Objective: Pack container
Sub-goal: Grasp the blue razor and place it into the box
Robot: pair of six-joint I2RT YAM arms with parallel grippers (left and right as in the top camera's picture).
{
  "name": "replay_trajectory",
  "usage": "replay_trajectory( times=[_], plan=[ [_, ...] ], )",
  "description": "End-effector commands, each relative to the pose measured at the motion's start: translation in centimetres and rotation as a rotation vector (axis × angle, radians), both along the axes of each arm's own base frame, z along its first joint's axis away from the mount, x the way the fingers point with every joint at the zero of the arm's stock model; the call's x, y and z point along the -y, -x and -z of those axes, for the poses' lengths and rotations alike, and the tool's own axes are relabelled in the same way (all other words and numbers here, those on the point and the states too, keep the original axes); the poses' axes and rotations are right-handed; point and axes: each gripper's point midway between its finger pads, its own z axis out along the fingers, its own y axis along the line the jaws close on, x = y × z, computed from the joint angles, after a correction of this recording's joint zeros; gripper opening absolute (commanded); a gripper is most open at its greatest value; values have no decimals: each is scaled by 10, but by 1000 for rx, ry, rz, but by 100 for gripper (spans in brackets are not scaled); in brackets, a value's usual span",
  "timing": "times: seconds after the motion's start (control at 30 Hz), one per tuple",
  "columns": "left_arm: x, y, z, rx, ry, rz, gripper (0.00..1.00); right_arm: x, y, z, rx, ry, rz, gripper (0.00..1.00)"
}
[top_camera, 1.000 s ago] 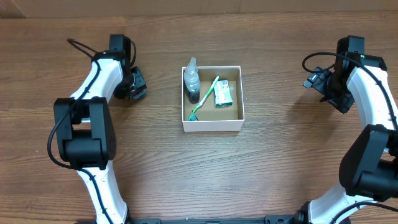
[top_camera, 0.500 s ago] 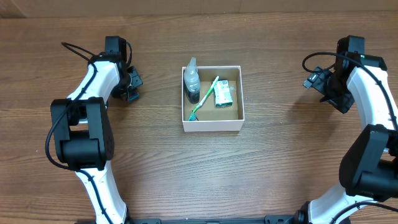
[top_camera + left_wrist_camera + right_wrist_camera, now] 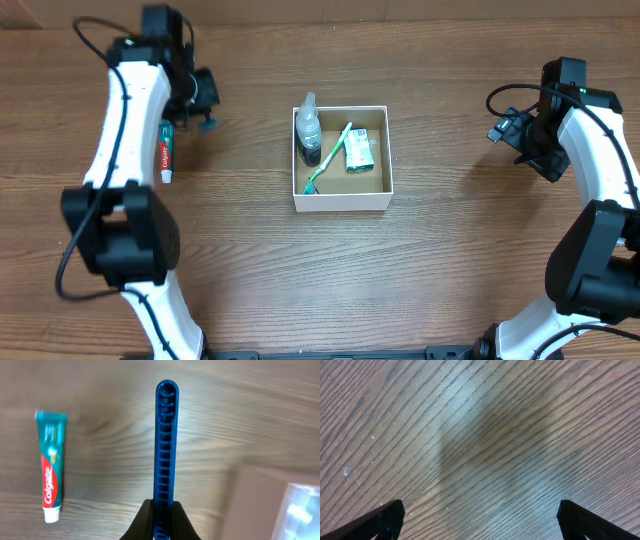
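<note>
The near part of the box's bottom is bare, so next the left gripper will turn, carry the razor (image 3: 165,445) to the right in the overhead view and release it over that part.
The container (image 3: 341,199) is a square white-walled box with a brown floor at the table's middle. In it lie a clear bottle (image 3: 309,130), a green toothbrush (image 3: 330,157) and a green soap packet (image 3: 360,152). My left gripper (image 3: 203,110) is left of the box, raised, and shut on a blue razor (image 3: 165,445) that sticks out forward from the jaws (image 3: 161,520). A Colgate toothpaste tube (image 3: 166,150) lies on the table beside it and also shows in the left wrist view (image 3: 51,465). My right gripper (image 3: 515,130) is open and empty over bare wood (image 3: 480,515).
The box's corner (image 3: 255,505) and the bottle (image 3: 300,510) show blurred at the right of the left wrist view. Wood table all round. The table's far edge runs along the top of the overhead view.
My left arm has swung up and back from the table with the blue razor, uncovering the toothpaste tube. The right arm has not moved.
</note>
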Motion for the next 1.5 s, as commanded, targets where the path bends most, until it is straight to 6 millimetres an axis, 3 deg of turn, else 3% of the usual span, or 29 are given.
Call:
replay_trajectory(
  times=[0.0, 0.13, 0.23, 0.33, 0.53, 0.7, 0.83, 0.87, 1.1, 1.2, 1.3, 1.37, 1.47],
  plan=[
    [71, 21, -97, 244, 45, 417, 4, 3, -1, -1, 3, 12, -2, 100],
    [139, 55, -122, 338, -33, 791, 4, 3, -1, -1, 3, 12, -2, 100],
    [194, 86, -109, 339, -82, 1105, 4, 3, -1, -1, 3, 12, -1, 100],
    [226, 107, -86, 299, -129, 1315, 4, 3, -1, -1, 3, 12, -2, 100],
    [249, 125, -12, 96, -206, 1496, 4, 3, -1, -1, 3, 12, -1, 100],
    [246, 131, 51, -99, -170, 1517, 4, 3, -1, -1, 3, 12, -2, 100],
    [243, 136, 74, -182, -157, 1522, 4, 3, -1, -1, 3, 12, -2, 100],
    [243, 136, 75, -182, -157, 1522, 6, 3, -1, -1, 3, 12, -2, 100],
    [244, 134, 68, -159, -165, 1520, 53, 3, -1, -1, 3, 11, -2, 100],
    [248, 124, 56, -115, -183, 1496, 56, 3, -1, -1, 3, 12, -2, 100],
    [256, 113, 31, -42, -195, 1474, 53, 3, -1, -1, 3, 12, -1, 100],
    [261, 106, 8, 19, -202, 1456, 52, 3, -1, -1, 4, 12, -1, 100],
    [269, 93, -45, 164, -211, 1386, 53, 3, -1, -1, 3, 12, -1, 100]
  ],
)
